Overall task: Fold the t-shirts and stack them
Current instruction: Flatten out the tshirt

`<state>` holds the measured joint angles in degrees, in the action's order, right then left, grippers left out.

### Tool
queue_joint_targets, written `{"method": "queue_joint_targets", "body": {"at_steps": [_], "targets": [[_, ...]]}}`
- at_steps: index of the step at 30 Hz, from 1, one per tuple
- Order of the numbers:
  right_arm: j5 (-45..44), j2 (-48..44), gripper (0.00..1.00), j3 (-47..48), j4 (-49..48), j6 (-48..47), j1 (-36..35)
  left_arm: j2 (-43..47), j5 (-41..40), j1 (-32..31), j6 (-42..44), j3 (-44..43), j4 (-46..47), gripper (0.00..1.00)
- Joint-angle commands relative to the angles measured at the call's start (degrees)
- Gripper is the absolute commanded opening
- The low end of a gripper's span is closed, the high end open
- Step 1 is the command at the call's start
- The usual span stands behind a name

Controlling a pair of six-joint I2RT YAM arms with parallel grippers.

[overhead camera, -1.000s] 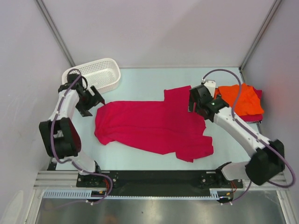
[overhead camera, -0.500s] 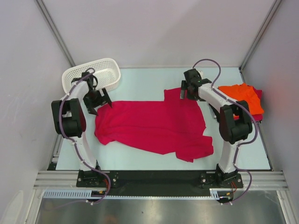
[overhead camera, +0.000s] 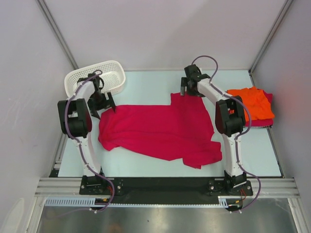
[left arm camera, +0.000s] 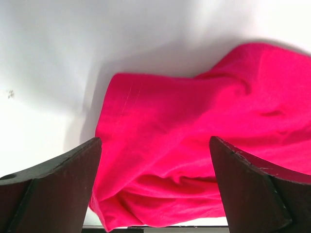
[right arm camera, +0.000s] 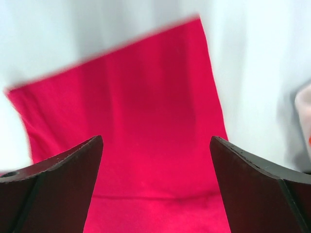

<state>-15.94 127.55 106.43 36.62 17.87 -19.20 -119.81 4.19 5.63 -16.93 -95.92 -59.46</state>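
My right gripper shifts outward and down next onto the far sleeve's corner on the orange t-shirt's side, still beyond my open fingers.
A crimson t-shirt (overhead camera: 160, 131) lies spread across the middle of the table, a sleeve pointing to the far side and another at the near right. My left gripper (overhead camera: 101, 103) hovers open over its left end, where the cloth (left arm camera: 184, 141) bunches between the dark fingers (left arm camera: 53, 189). My right gripper (overhead camera: 187, 89) is open above the far sleeve (right arm camera: 136, 121), which fills its wrist view. At the right edge a folded orange t-shirt (overhead camera: 250, 103) rests on a folded crimson one (overhead camera: 262, 122).
A white mesh basket (overhead camera: 99, 76) stands at the far left, just behind the left gripper. Grey walls close in the table on three sides. A black rail (overhead camera: 165, 185) with the arm bases runs along the near edge.
Both arms have swung toward the far side. The right gripper moved from beside the orange pile up to the far sleeve. The left gripper shifted right, onto the shirt's left end.
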Motion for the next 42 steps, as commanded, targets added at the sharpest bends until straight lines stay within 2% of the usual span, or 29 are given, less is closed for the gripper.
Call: {"method": "queue_joint_targets", "body": {"at_steps": [1, 6, 10, 15, 20, 24, 27, 29, 32, 33, 37, 38, 40, 41, 42], "targets": [[1.3, 3.8, 0.96, 9.8, 2.8, -3.1, 0.2, -2.9, -1.4, -1.6, -0.6, -5.1, -1.4, 0.96], [3.6, 9.1, 0.94, 18.5, 4.9, -4.5, 0.4, -6.6, -3.7, -3.9, -2.2, -10.1, -3.0, 0.97], [4.3, 10.7, 0.94, 20.0, 5.0, -5.2, 0.6, -8.0, -3.7, -5.1, -4.0, -15.1, -2.7, 0.98], [3.6, 12.0, 0.94, 20.9, 6.6, -5.5, 1.8, -11.7, -5.9, -6.9, -3.6, -21.8, -7.0, 0.99], [-1.2, 12.6, 0.94, 19.6, 10.6, -3.1, 4.3, -11.1, -8.6, -6.9, -3.2, -21.2, -7.4, 1.0], [-3.6, 10.3, 0.94, 14.4, 5.5, -3.5, 5.7, -10.9, -9.6, -6.9, -3.0, -20.5, -7.3, 1.0], [-2.2, 11.1, 0.94, 14.8, 3.9, -4.1, 6.9, -10.5, -10.1, -6.8, -2.8, -20.1, -7.4, 1.0], [4.7, 15.1, 0.93, 17.4, 3.5, -3.9, 8.5, -9.5, -10.9, -6.6, -2.6, -19.5, -7.3, 1.0], [12.0, 17.0, 0.78, 19.6, 3.0, -3.5, 9.3, -7.8, -12.0, -6.2, -2.1, -18.4, -7.2, 0.99], [14.1, 17.9, 0.68, 20.0, 2.8, -3.2, 9.6, -7.5, -12.4, -6.0, -2.0, -18.2, -7.2, 1.0], [19.8, 19.6, 0.58, 22.4, 3.0, -3.5, 9.7, -5.2, -14.6, -5.8, -1.6, -14.2, -6.5, 1.0], [21.2, 19.8, 0.55, 22.6, 3.2, -3.7, 9.6, -4.2, -14.7, -3.7, -1.9, -13.4, -6.5, 1.0], [22.4, 20.2, 0.41, 22.7, 4.0, -4.2, 9.8, -2.9, -13.9, -2.7, -3.0, -10.8, -5.0, 1.0], [23.9, 20.3, 0.28, 22.5, 4.2, -4.5, 9.9, -1.4, -13.2, -1.8, -3.3, -9.7, -3.1, 1.0], [24.7, 20.2, 0.21, 22.3, 4.6, -4.6, 10.0, -0.8, -11.8, -1.4, -3.5, -9.0, -2.1, 1.0]]}}
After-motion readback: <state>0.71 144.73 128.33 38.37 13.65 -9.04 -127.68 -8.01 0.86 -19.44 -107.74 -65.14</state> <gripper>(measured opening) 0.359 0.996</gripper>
